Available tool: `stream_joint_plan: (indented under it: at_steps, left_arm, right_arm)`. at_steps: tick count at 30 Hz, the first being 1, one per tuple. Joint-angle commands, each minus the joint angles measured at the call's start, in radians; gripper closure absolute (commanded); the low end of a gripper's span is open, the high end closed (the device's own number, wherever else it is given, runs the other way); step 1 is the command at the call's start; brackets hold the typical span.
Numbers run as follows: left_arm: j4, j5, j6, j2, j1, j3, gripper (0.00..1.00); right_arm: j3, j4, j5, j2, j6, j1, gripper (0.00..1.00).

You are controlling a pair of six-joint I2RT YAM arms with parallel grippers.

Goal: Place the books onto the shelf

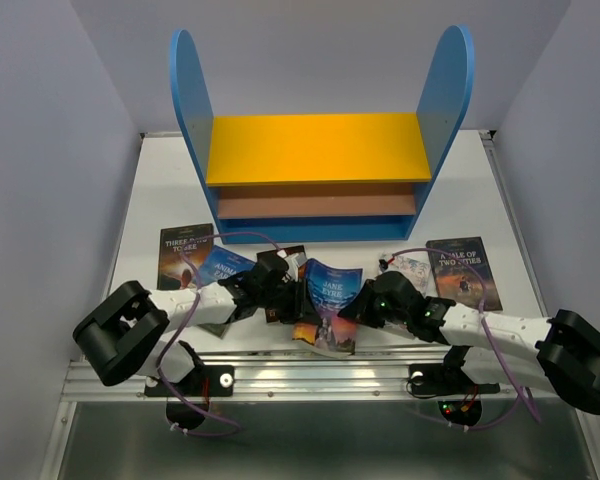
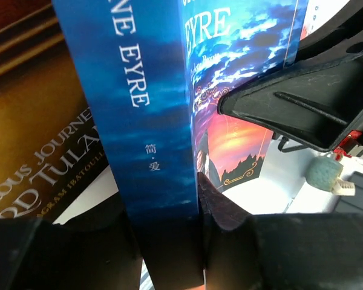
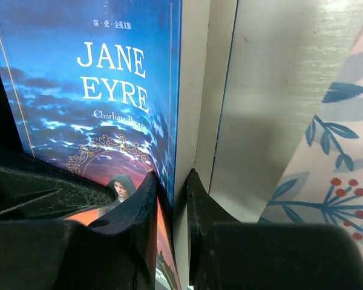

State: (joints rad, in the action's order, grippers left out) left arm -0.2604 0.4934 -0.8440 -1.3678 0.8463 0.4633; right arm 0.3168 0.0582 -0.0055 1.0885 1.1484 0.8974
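Note:
My left gripper moves Jane Eyre up and outward next, turns it spine up there, then releases it to tip over flat, since the bare yellow top board [image 1: 271,143] lies outward of and above it.
The blue-orange Jane Eyre book [image 1: 330,298] stands tilted on its edge at the table's near middle, held from both sides. My left gripper [image 1: 286,290] is shut on its spine [image 2: 151,121], with one finger [image 2: 221,205] pressed against the spine's side. My right gripper [image 1: 366,300] is shut on the front cover and page edge [image 3: 109,90], its fingertips [image 3: 146,199] pinching them. The shelf [image 1: 320,145] stands behind, with blue side panels, a yellow top board and a brown lower board; no books show on it.
Other books lie flat on the table: a dark one [image 1: 183,255] and a blue one [image 1: 220,266] on the left, a floral one [image 1: 416,268] and A Tale of Two Cities [image 1: 466,270] on the right. A brown-covered book [image 2: 42,139] lies under the left wrist.

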Motion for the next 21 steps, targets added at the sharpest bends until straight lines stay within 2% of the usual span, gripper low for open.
stream_joint_plan:
  at_steps: [1,2,3,5,6,8,9,14,18,21]
  left_arm:
    - [-0.037,0.014,0.034,0.079,0.03,0.098,1.0]
    - [-0.019,0.007,0.034,0.084,0.03,0.103,1.0]
    - [-0.011,-0.009,0.034,0.098,0.03,0.106,1.0]
    - [-0.002,-0.027,0.034,0.119,0.03,0.103,1.0]
    - [0.003,-0.035,0.037,0.148,0.028,0.104,1.0]
    - [0.016,-0.061,0.045,0.183,0.03,0.11,1.0]
    - [0.023,-0.07,0.048,0.225,0.03,0.113,1.0]
    - [0.14,-0.154,0.094,0.355,0.031,0.196,1.0]
    - [0.256,-0.213,0.152,0.482,0.031,0.299,1.0]
    - [0.294,-0.194,0.198,0.538,0.033,0.374,1.0]
  right_arm:
    - [0.021,0.158,-0.005,-0.004,0.019,0.011,0.95]
    - [0.021,0.157,-0.005,-0.006,0.019,0.011,0.9]
    - [0.019,0.154,-0.002,-0.01,0.019,0.011,0.72]
    - [0.027,0.125,0.001,-0.022,0.017,0.011,0.51]
    - [0.033,0.109,0.034,-0.03,0.013,0.011,0.27]
    - [0.056,0.056,0.064,-0.058,-0.009,0.011,0.12]
    - [0.065,0.036,0.076,-0.068,-0.016,0.011,0.0]
    - [0.146,-0.176,0.188,-0.162,-0.088,0.011,0.0]
    - [0.203,-0.262,0.26,-0.269,-0.176,0.011,0.0]
    - [0.232,-0.304,0.332,-0.352,-0.225,0.011,0.0]
